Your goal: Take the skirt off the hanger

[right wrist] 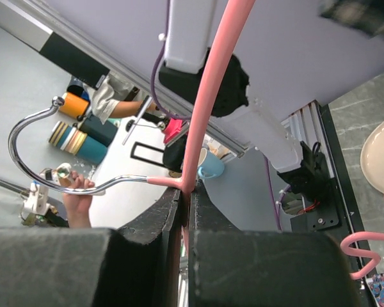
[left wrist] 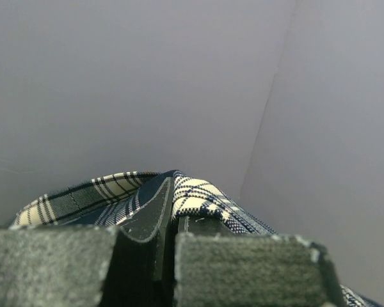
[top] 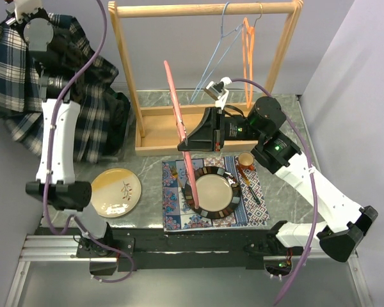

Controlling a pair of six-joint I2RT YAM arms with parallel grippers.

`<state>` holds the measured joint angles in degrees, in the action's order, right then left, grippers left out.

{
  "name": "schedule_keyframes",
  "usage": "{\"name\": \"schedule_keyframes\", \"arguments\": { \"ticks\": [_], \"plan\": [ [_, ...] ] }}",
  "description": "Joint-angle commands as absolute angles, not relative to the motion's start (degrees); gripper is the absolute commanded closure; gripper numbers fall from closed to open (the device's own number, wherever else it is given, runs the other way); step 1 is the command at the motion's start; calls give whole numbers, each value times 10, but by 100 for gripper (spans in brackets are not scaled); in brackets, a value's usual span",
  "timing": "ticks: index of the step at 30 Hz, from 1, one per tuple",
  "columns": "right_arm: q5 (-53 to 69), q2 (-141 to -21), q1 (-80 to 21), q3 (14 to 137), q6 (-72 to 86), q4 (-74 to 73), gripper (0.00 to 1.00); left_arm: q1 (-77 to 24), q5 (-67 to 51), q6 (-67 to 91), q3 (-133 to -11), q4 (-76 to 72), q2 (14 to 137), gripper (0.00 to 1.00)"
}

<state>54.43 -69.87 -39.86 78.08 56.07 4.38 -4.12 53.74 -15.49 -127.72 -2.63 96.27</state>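
My left gripper lowers the hanger-free skirt over into the clear bin (top: 118, 125) next and releases, since the bin lies below it and to its right in the top view.
The dark blue and cream plaid skirt (top: 13, 70) hangs at the far left, above the clear bin, held up by my left gripper (top: 27, 9). In the left wrist view the jaws are shut on a fold of the skirt (left wrist: 198, 195). My right gripper (top: 187, 143) is shut on the pink hanger (top: 179, 121), which stands tilted over the placemat. In the right wrist view the pink hanger (right wrist: 208, 102) runs up from between the closed jaws, its metal hook (right wrist: 32, 160) to the left. The hanger is bare of cloth.
A wooden clothes rack (top: 205, 9) stands at the back with a blue hanger (top: 214, 54) and an orange hanger (top: 248, 38). A patterned placemat (top: 173, 192) holds a dark-rimmed plate (top: 212, 192) and a small cup (top: 246, 159). A cream plate (top: 115, 191) lies front left.
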Motion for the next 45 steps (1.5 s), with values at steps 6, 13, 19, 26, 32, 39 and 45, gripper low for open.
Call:
{"name": "schedule_keyframes", "arguments": {
  "ticks": [6,13,19,26,32,39,45],
  "plan": [
    [561,-711,-395,765,560,112,100,-15,532,-127,-1260,-48,1023,99],
    [555,-722,-395,764,523,73,100,57,342,247,-1054,184,995,99],
    [533,-710,-394,752,520,67,100,58,280,318,-940,149,979,99],
    [527,-714,-394,759,523,69,100,64,210,356,-895,120,1007,99],
    [519,-722,-395,773,510,51,100,64,182,450,-790,107,1049,99],
    [513,-733,-393,802,489,11,100,64,156,447,-887,169,1085,68],
    [508,-718,-393,786,505,31,100,65,206,439,-995,231,1019,18]
  ]
}}
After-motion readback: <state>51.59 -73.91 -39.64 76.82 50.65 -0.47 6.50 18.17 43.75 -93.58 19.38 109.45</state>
